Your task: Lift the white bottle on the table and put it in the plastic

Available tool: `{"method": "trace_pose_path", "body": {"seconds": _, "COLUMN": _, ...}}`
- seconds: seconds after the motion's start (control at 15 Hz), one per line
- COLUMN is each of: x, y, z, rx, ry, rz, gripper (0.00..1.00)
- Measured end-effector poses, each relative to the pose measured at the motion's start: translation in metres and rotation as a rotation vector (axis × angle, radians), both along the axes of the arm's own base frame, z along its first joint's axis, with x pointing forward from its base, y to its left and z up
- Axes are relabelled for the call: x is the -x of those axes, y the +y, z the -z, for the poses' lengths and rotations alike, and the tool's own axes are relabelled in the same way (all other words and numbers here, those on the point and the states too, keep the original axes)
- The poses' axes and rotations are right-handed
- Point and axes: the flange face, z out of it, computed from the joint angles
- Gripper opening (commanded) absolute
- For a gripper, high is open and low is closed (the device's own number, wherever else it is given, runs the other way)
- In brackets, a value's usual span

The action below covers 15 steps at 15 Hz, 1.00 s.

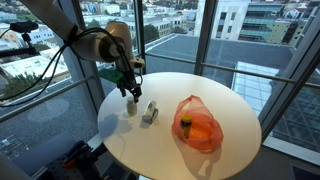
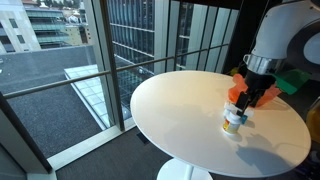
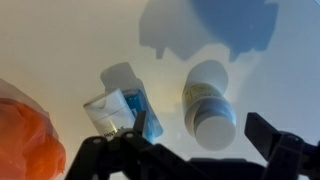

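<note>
The gripper moves a little farther down around the white cap next and closes on the bottle, since the open fingers are already on both sides of the cap.
A white bottle with a white cap stands upright on the round white table. It shows in both exterior views. My gripper is open and empty, with one finger on each side of the cap as seen from above. In both exterior views the gripper hangs just above the bottle. The orange plastic bag lies open-topped on the table beyond the bottle; it also shows at the left edge of the wrist view and behind the arm in an exterior view.
A small white-and-blue toiletry bottle stands next to the bottle, between it and the bag. The table edge is near the bottle. Floor-to-ceiling windows surround the table.
</note>
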Motion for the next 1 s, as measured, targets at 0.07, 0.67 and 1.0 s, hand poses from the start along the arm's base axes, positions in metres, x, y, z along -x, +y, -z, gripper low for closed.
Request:
{"method": "trace_pose_path", "body": {"seconds": 0.07, "x": 0.001, "y": 0.0, "z": 0.004, "rx": -0.004, "ry": -0.008, "rz": -0.001, "gripper": 1.0}}
{"method": "trace_pose_path", "body": {"seconds": 0.67, "x": 0.0, "y": 0.002, "z": 0.024, "rx": -0.01, "ry": -0.042, "rz": -0.026, "gripper": 0.8}}
{"method": "trace_pose_path", "body": {"seconds": 1.0, "x": 0.001, "y": 0.007, "z": 0.025, "rx": 0.003, "ry": -0.044, "rz": -0.06, "gripper": 0.64}}
